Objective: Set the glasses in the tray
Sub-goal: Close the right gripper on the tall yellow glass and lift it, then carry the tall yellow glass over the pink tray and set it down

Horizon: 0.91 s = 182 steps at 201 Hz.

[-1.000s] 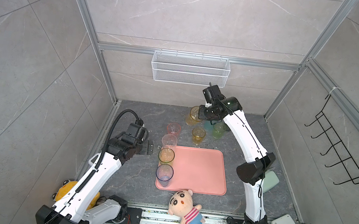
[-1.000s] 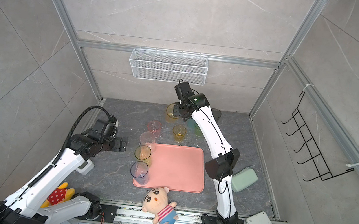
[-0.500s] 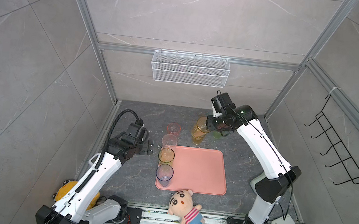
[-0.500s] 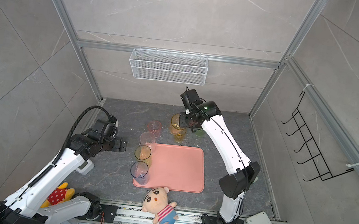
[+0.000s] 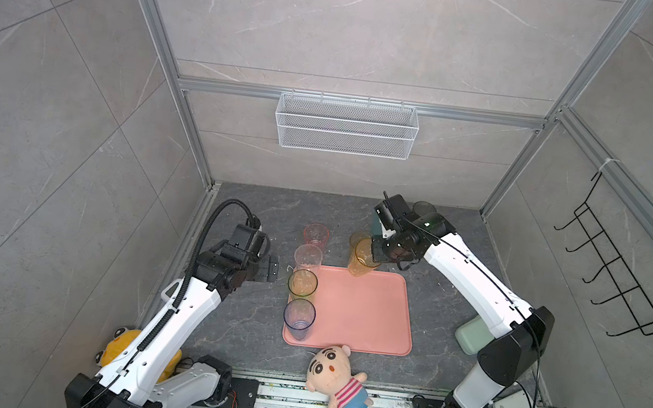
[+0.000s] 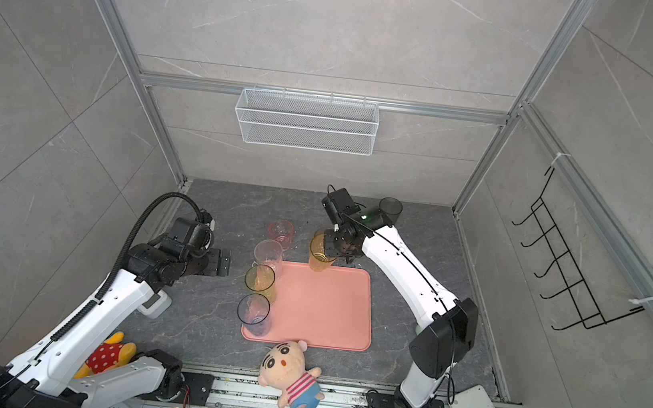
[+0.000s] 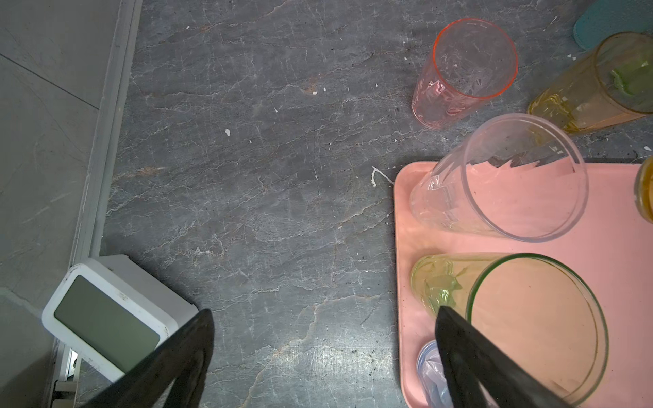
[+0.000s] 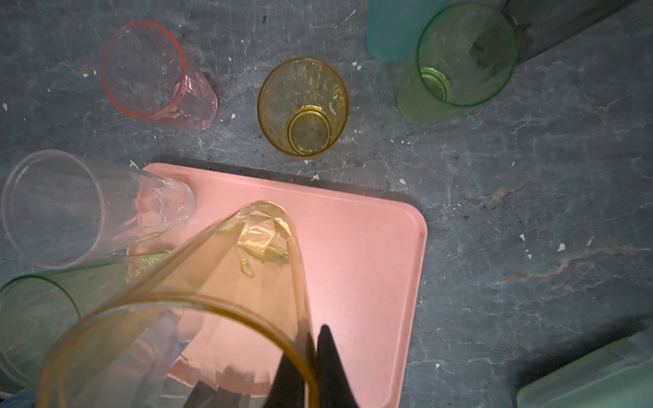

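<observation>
The robot will next move its right gripper down toward the clear glass and let go of the tall amber glass (image 8: pixel 229 282) on the tray's far strip, because that empty part of the tray is below the gripper.
The salmon-pink tray (image 5: pixel 362 314) lies mid-floor. Along its left side stand a clear glass (image 5: pixel 307 256), a green one (image 5: pixel 302 284) and a blue one (image 5: pixel 299 317). My right gripper (image 8: pixel 314 335) is shut on the rim of a tall amber glass (image 8: pixel 229 282), tilted, its base over the tray's far edge (image 5: pixel 360 259). On the floor behind the tray are a pink glass (image 8: pixel 152 74), a short amber one (image 8: pixel 304 106), a green one (image 8: pixel 456 60) and a teal one (image 8: pixel 392 31). A smoky grey glass (image 5: pixel 424 208) stands at the back. My left gripper (image 7: pixel 324 311) hangs open left of the tray, holding nothing.
A white wire basket (image 5: pixel 345 132) hangs on the back wall. A plush doll (image 5: pixel 334 375) lies in front of the tray, a yellow plush (image 5: pixel 119 353) by the left arm's base. A pale green box (image 5: pixel 468 338) sits right of the tray, a white clock (image 7: pixel 106 318) at the left wall.
My right arm has carried the tall amber glass from the back cluster forward to the tray's far edge. The left arm has not moved.
</observation>
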Each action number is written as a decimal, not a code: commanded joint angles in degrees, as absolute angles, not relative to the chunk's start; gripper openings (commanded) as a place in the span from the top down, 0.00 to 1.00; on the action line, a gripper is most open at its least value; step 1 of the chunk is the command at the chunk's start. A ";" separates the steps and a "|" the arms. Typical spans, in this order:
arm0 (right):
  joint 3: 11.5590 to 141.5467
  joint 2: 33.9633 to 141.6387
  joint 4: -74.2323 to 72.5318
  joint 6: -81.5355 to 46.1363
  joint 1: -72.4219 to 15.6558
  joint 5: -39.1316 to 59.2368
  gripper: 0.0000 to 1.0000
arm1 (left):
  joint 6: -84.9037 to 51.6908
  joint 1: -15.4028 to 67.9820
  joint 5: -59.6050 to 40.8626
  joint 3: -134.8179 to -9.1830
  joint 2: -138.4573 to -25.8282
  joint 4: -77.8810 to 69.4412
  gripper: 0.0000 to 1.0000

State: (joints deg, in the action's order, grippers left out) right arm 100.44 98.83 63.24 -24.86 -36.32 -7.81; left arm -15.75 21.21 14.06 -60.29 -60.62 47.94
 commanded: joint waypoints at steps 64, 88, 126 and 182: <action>96.89 103.28 57.35 -27.47 -37.40 -6.59 1.00 | -14.74 20.92 15.03 -60.56 -60.30 47.66 0.03; 97.19 105.03 57.30 -27.55 -37.44 -6.94 1.00 | -14.72 20.92 15.00 -60.53 -60.21 47.69 0.03; 97.52 107.10 57.44 -27.75 -37.68 -6.94 1.00 | -14.75 20.92 15.02 -60.47 -60.29 47.72 0.03; 98.28 109.24 57.81 -27.81 -37.93 -7.20 1.00 | -15.19 20.92 15.54 -60.59 -60.05 47.90 0.03</action>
